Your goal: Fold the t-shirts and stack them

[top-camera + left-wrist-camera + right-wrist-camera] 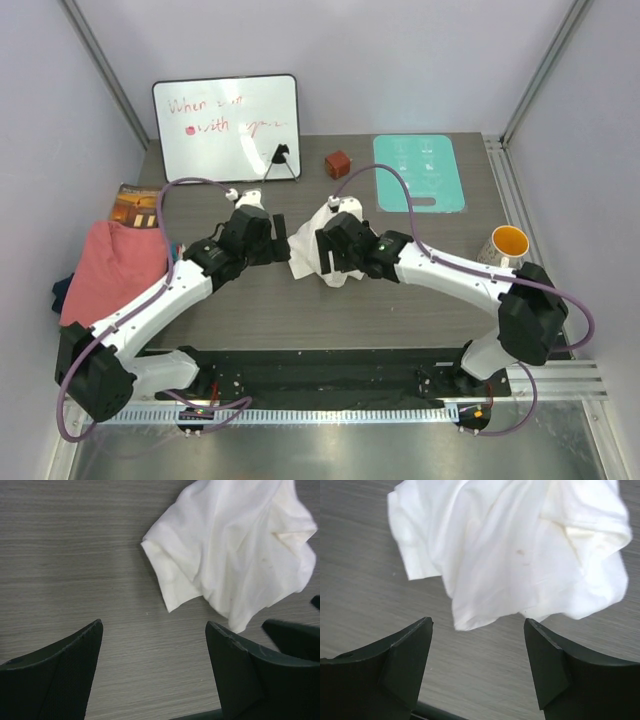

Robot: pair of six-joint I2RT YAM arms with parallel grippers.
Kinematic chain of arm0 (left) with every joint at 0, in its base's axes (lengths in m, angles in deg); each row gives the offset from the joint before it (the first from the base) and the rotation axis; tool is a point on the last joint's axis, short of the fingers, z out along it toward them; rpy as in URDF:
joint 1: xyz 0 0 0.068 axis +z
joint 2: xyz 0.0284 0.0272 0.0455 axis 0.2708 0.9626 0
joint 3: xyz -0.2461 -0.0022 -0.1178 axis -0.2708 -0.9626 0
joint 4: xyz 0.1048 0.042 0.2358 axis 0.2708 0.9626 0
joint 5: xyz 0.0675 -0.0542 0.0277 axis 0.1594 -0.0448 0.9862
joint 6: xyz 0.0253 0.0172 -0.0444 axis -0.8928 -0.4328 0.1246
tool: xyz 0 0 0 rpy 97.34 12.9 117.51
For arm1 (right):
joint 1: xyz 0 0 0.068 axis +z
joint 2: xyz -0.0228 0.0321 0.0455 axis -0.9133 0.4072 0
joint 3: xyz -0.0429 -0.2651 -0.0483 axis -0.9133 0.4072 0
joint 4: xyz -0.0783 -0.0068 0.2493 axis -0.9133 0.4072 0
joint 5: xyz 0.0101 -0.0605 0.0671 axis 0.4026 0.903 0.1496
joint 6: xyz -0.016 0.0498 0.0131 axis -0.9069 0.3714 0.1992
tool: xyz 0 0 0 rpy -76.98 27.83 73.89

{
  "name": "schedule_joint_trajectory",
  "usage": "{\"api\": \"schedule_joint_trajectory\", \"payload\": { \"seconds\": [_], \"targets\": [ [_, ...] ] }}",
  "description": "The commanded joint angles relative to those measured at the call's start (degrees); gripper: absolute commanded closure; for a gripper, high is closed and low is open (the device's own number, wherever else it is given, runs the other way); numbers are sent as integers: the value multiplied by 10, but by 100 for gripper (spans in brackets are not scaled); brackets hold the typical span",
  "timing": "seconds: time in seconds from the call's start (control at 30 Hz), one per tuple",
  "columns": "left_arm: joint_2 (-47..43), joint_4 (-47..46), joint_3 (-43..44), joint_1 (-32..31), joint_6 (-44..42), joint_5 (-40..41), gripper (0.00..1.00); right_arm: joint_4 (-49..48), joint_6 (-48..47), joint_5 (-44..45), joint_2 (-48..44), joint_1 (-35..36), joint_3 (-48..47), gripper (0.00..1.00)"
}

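The open fingers still hang just short of the cloth, so my right gripper should next lower outward onto the white t-shirt's near hem.
A crumpled white t-shirt (303, 243) lies in a heap at the middle of the table. My left gripper (268, 240) is just left of it, open and empty. In the left wrist view the left gripper (152, 625) hangs over bare wood, with the shirt (235, 545) ahead to the right. My right gripper (330, 252) hovers at the middle of the shirt's near edge, also open. In the right wrist view the cloth (515, 545) ends just ahead of the right gripper (477, 622). A salmon-pink t-shirt (115, 265) lies at the table's left edge on a darker one (62, 293).
A whiteboard (226, 125) stands at the back left with a black clip (284, 155) at its foot. A red-brown cube (338, 163) and a teal mat (419, 172) lie at the back. A mug (506, 245) stands at the right edge, and a brown book (135, 203) lies behind the pink shirt.
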State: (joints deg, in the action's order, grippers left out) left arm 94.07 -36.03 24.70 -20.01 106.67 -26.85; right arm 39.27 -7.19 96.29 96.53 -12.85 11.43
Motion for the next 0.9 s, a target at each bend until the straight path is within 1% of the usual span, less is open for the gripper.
{"api": "schedule_joint_trajectory", "payload": {
  "seconds": [0.0, 0.07, 0.17, 0.3, 0.47, 0.57, 0.63, 0.73, 0.77, 0.87],
  "targets": [
    [4, 2, -34, 1, 13, 12, 17, 60, -23, 44, 26, -14, -66, 20],
    [13, 1, -41, 2, 19, 4, 17, 66, -29, 45, 26, -28, -80, 20],
    [21, -5, -48, 2, 22, -6, 17, 65, -44, 21, 43, -53, -98, 20],
    [12, -7, -58, 2, 25, -5, 17, 72, -63, 5, 87, -79, -120, 20],
    [-6, -11, -80, 3, 25, -2, 17, 73, -66, -19, 157, -86, -131, 21],
    [-6, -12, -89, 3, 28, -2, 17, 72, -58, -43, 183, -87, -132, 23],
    [-2, -14, -95, 4, 29, -4, 17, 54, -46, -57, 186, -87, -120, 23],
    [-1, -16, -101, 4, 35, -13, 18, 42, -36, -65, 185, -87, -111, 30],
    [-2, -18, -103, 4, 36, -15, 18, 42, -34, -61, 184, -87, -112, 37],
    [-10, -23, -107, 5, 39, -20, 18, 41, -32, -56, 172, -86, -107, 45]
  ]
}}
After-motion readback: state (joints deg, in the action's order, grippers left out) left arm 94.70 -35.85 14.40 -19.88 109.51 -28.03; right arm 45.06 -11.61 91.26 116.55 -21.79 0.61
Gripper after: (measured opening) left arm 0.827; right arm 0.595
